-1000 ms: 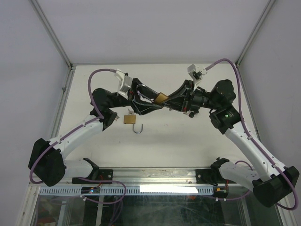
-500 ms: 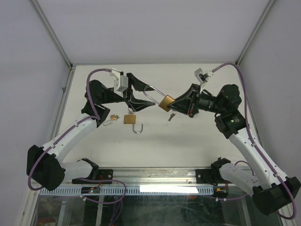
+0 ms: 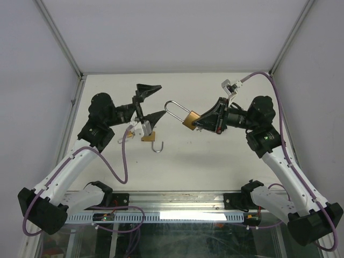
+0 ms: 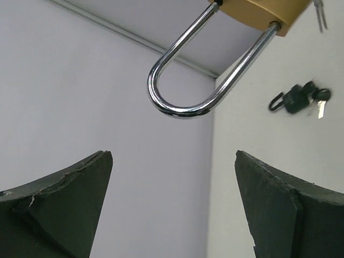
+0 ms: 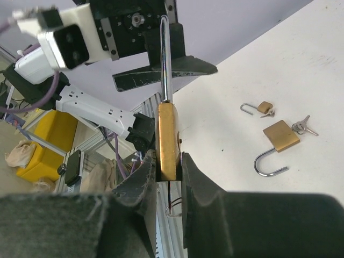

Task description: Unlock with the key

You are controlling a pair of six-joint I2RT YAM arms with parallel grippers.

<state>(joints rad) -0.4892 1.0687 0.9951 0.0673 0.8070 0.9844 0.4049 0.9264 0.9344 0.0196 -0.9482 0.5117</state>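
My right gripper moves down to the clear tabletop point(image 3: 186, 135) beside the open padlock next and releases the brass body, since bare white table lies below the held padlock.
My right gripper point(image 3: 200, 121) point(image 5: 167, 158) is shut on the brass body of a long-shackled padlock point(image 3: 188, 119) point(image 5: 167, 137) and holds it in the air. Its steel shackle point(image 3: 173, 109) point(image 4: 180, 110) points left toward my left gripper point(image 3: 156, 102) point(image 4: 172, 156). That gripper stands wide open and empty, a short gap away from the shackle's loop. A key ring point(image 5: 172, 207) hangs beneath the held padlock, between my right fingers. The key's blade is mostly hidden.
A second brass padlock point(image 3: 148, 136) point(image 5: 280, 137) lies on the white table with its shackle open and keys point(image 5: 302, 127) beside it. A small padlock point(image 5: 262, 107) point(image 4: 297, 99) with its own key lies near it. Walls enclose the table on three sides.
My left gripper has opened wide, let go of the shackle and drawn back to the left. My right gripper has kept the padlock, shifting it slightly right.
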